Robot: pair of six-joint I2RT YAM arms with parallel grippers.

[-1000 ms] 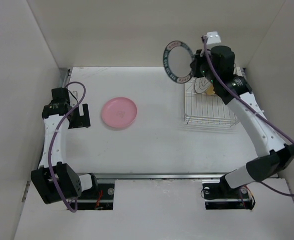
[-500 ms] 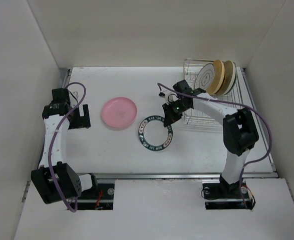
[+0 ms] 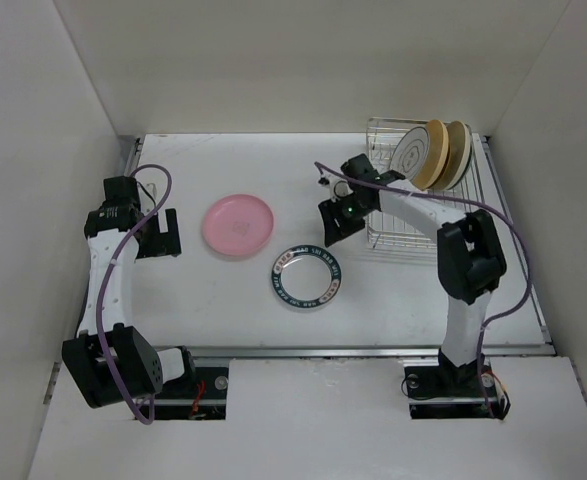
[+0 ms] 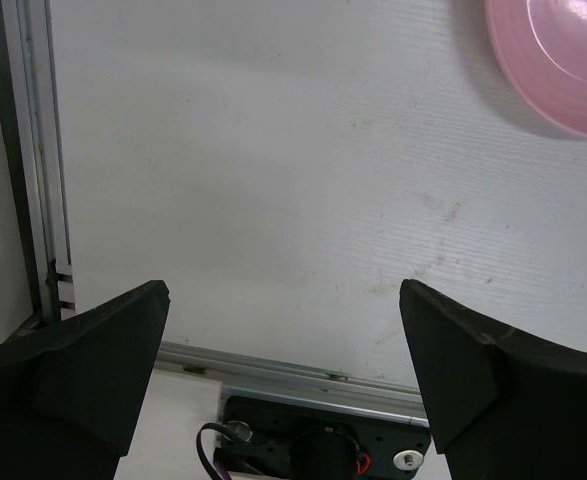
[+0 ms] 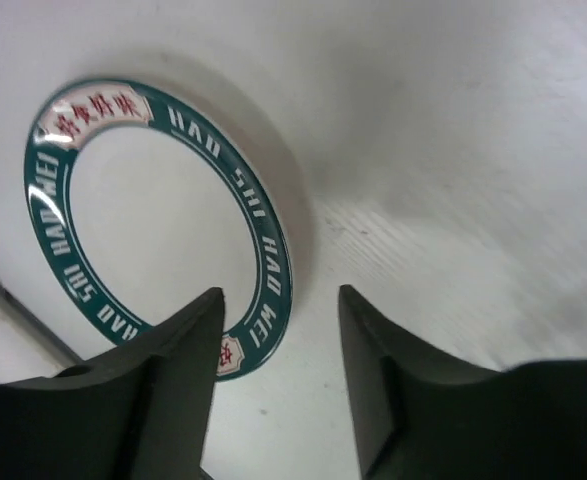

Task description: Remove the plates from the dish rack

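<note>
I should next lift my right gripper away from my base over the dish rack (image 3: pixel 418 237) and turn it on the way. Then I will lower it onto the rim of the white plate.
The white plate with the dark green rim (image 3: pixel 305 278) lies flat on the table, right of the pink plate (image 3: pixel 238 225). My right gripper (image 3: pixel 336 226) hovers just behind it, open, with nothing between its fingers. In the right wrist view the green-rimmed plate (image 5: pixel 153 220) lies under and ahead of the open right gripper (image 5: pixel 279 292). The dish rack (image 3: pixel 418 237) at the back right holds three upright plates: a white one with a thin dark rim (image 3: pixel 410 156), a tan one (image 3: pixel 435 152) and a cream one (image 3: pixel 459 150). My left gripper (image 3: pixel 163 232) rests open, left of the pink plate (image 4: pixel 563 60).
A metal rail (image 4: pixel 33 150) runs along the table's left edge. White walls close in the table at the back and both sides. The arm bases (image 3: pixel 198 385) sit at the near edge.
The right arm brought the green-rimmed plate from above the rack down to the table. Its gripper opened, let the plate go and drew back a little. The left arm stayed still.
</note>
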